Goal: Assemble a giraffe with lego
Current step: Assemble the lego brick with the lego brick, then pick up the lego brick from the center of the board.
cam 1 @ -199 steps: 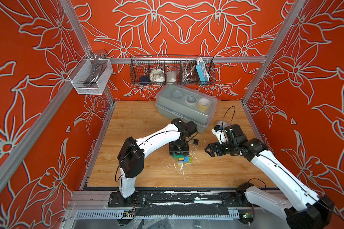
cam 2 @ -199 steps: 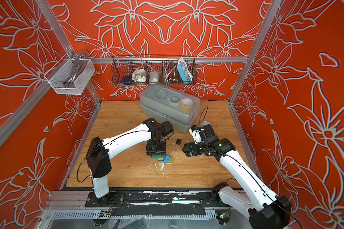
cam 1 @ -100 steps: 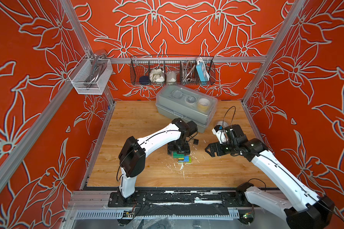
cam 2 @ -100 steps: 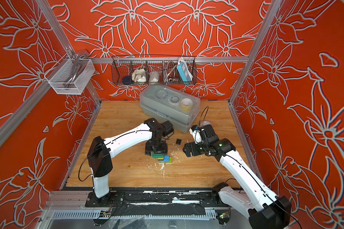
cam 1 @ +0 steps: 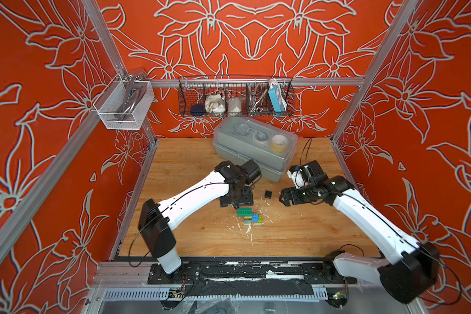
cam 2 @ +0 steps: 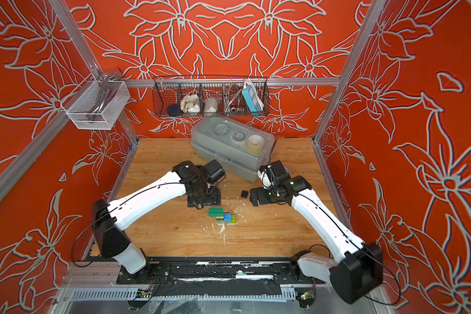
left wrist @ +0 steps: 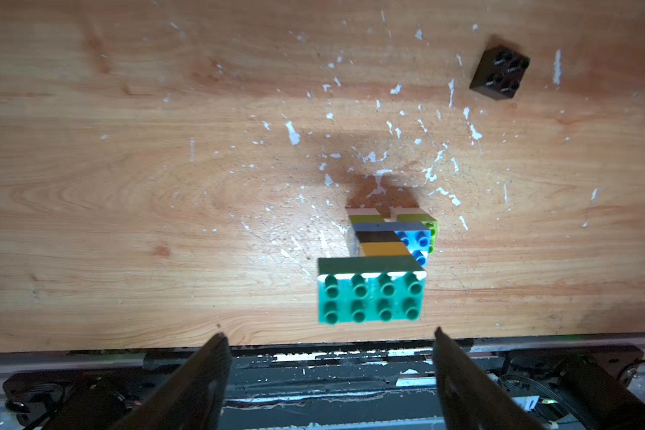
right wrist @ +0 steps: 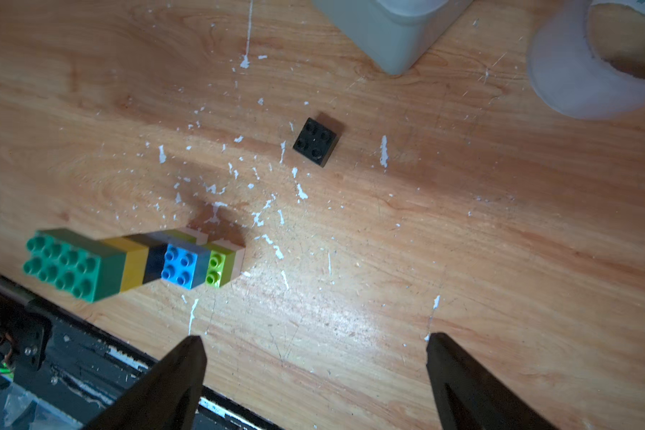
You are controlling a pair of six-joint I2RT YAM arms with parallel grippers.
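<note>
I will move my right gripper over the square black brick (cam 1: 268, 194) (right wrist: 314, 141), turn it to line up because the brick lies at an angle to my fingers, and lower my fingers around the brick's sides.
The giraffe (cam 1: 249, 216) (cam 2: 222, 215) stands upright mid-table: white-and-lime legs, blue body, black and yellow neck, long dark green brick (left wrist: 371, 294) on top, studs up. My left gripper (cam 1: 236, 203) (left wrist: 328, 333) hovers just behind it, open, nothing between its fingers. A loose black lego brick (cam 1: 268, 194) (right wrist: 315, 141) lies on the wood to the right of the left gripper. My right gripper (cam 1: 285, 197) (right wrist: 313, 337) hangs open and empty just right of that brick. The right wrist view shows the giraffe (right wrist: 127, 260) off to one side.
A grey lidded plastic box (cam 1: 253, 152) sits at the back, close behind both wrists. A roll of clear tape (right wrist: 611, 63) lies beside it. White flecks dot the wood around the giraffe. A wire basket (cam 1: 235, 98) hangs on the back wall, a white mesh one (cam 1: 123, 106) at the left.
My left gripper has opened wider and drawn back off the giraffe, leaving the dark green brick on top. The right arm has moved too, its gripper going slightly towards the back.
</note>
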